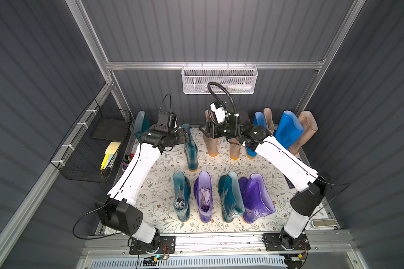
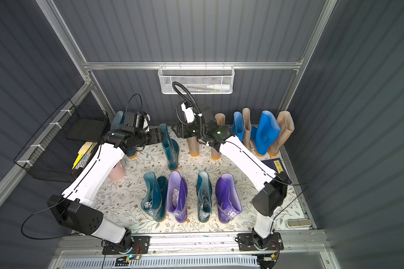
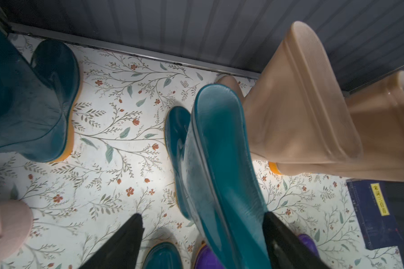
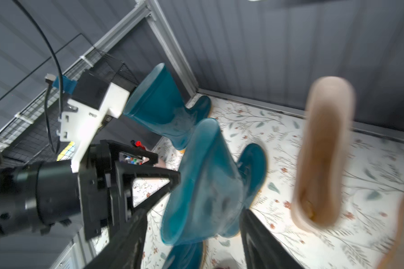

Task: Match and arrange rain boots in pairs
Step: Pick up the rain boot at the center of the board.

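Note:
Next I need to shift my left gripper toward the beige boots to center the teal boot's top rim (image 2: 163,127) (image 3: 238,201) and close, since it is off-center between my fingers, closer to them.
A dark teal rain boot (image 1: 190,151) (image 3: 219,163) stands upright on the floral mat in the back row. Its shaft rises between the wide-apart fingers of my left gripper (image 3: 203,226) (image 1: 186,137), which is open; one finger is close to the shaft, the other well clear. My right gripper (image 4: 194,219) (image 1: 203,132) is open too, beside a beige boot (image 1: 211,144) (image 4: 322,151), with the teal boot's rim (image 4: 196,186) blurred between its fingers. Another teal boot (image 1: 140,125) stands at the back left. The front row reads teal (image 1: 181,198), purple (image 1: 204,195), teal (image 1: 230,195), purple (image 1: 257,198).
At the back right stand bright blue (image 1: 288,130) and beige (image 1: 307,128) boots. A white mesh basket (image 1: 219,79) hangs on the rear rail and a black wire basket (image 1: 91,144) on the left wall. A pink cup (image 2: 117,172) and a dark blue book (image 2: 275,166) lie on the mat.

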`<state>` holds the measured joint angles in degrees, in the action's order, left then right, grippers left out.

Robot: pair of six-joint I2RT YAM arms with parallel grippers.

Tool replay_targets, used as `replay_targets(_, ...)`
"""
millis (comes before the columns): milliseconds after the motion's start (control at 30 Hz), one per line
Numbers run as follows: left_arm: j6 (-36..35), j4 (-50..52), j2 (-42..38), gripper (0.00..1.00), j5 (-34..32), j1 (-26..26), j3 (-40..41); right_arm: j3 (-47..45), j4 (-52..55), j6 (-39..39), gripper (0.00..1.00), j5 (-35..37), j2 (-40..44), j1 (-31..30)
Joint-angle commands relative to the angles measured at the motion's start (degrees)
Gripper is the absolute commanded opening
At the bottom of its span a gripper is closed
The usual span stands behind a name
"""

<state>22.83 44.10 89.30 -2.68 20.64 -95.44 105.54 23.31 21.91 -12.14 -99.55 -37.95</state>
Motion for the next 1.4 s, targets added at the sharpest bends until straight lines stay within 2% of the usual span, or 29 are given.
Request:
replay_targets(0,1.17,-1.26,2.67,0.84,0.67,0.84,-3.39,-5.4,-3.16,1.47,0.68,0.96,4.09,1.86)
replay_targets(133,1.35,-0.27,6.45,0.82,-1.69,1.11,-5.31,-11.7,-3.33,1.38,0.69,1.4,9.19,3.99)
replay_targets(300,0.45,1.39,10.35,0.69,-0.69,1.15,-8.19,-20.19,-6.16,3.04,0.7,1.36,15.81,6.95)
replay_targets(333,-0.08,1.89,11.16,0.64,-0.65,1.15,-8.99,-21.79,-7.12,3.67,0.7,1.17,16.85,7.38)
replay_targets(467,-1.73,4.88,13.8,0.23,-1.27,1.15,-12.38,-25.42,-8.54,4.54,0.7,0.77,18.7,8.2)
replay_targets(500,-2.01,5.39,14.2,0.16,-1.36,1.15,-13.0,-25.81,-8.66,4.53,0.7,0.5,18.8,8.4)
replay_targets(567,-2.35,6.66,14.88,0.05,-1.88,1.15,-14.62,-26.24,-8.55,4.38,0.7,-0.34,19.04,8.86)
replay_targets(633,-2.79,7.77,15.35,0.0,-2.8,1.15,-16.3,-26.5,-8.34,3.98,0.69,-0.78,19.36,9.13)
replay_targets(1033,-9.69,13.64,21.13,0.0,-5.06,-1.2,-32.32,-27.98,-7.34,3.33,0.69,-1.35,21.47,10.29)
replay_targets(1367,-16.62,10.02,22.76,0.0,-3.79,-7.28,-35.08,-29.61,-6.26,3.44,0.69,0.37,23.85,10.33)
